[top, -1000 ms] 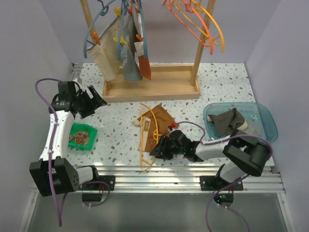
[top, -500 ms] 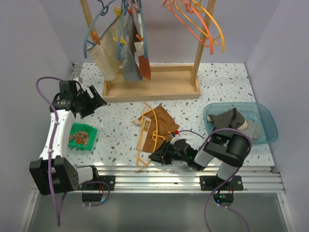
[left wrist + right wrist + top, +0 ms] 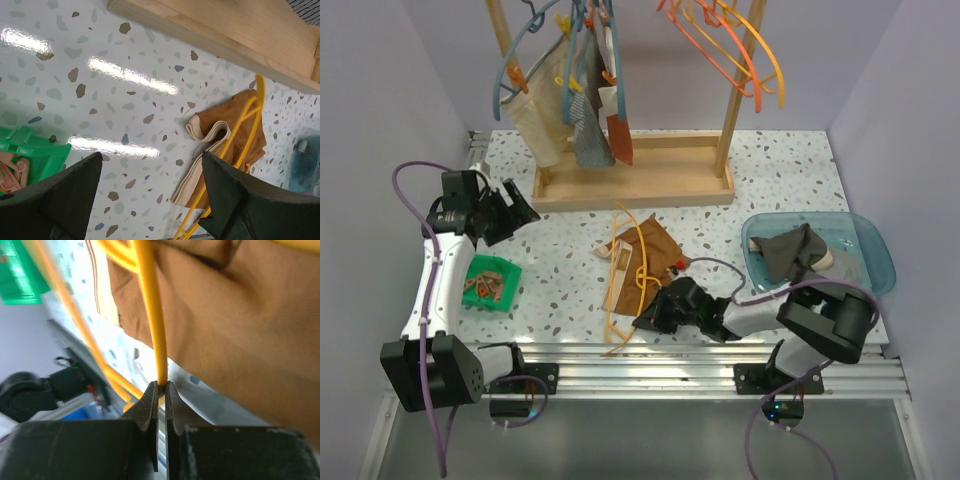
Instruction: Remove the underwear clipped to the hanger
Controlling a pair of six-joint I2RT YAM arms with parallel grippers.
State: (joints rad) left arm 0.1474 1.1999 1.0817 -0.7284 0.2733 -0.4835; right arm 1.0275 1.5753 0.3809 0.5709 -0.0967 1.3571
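Next, I raise my right gripper over the bare tabletop by the blue tub, swing the hanger toward my left gripper and release, since that one is empty.
The rust-brown underwear with a pale beige waistband lies on the speckled table, the thin yellow hanger across it. My right gripper lies low on the table at the near end of the hanger and is shut on the hanger's yellow rod, with the underwear close behind it. My left gripper is open and empty, well to the left of the underwear. The left wrist view shows the underwear and the hanger ahead of its spread fingers.
A wooden rack with blue-grey hangers and hung cloths stands at the back. A green box of clips sits at the left. A blue tub holding a grey cloth sits at the right. A metal rail runs along the near edge.
My right gripper shifted slightly along the hanger's near end, and the hanger's lower part moved a little with it. The left arm has hardly moved.
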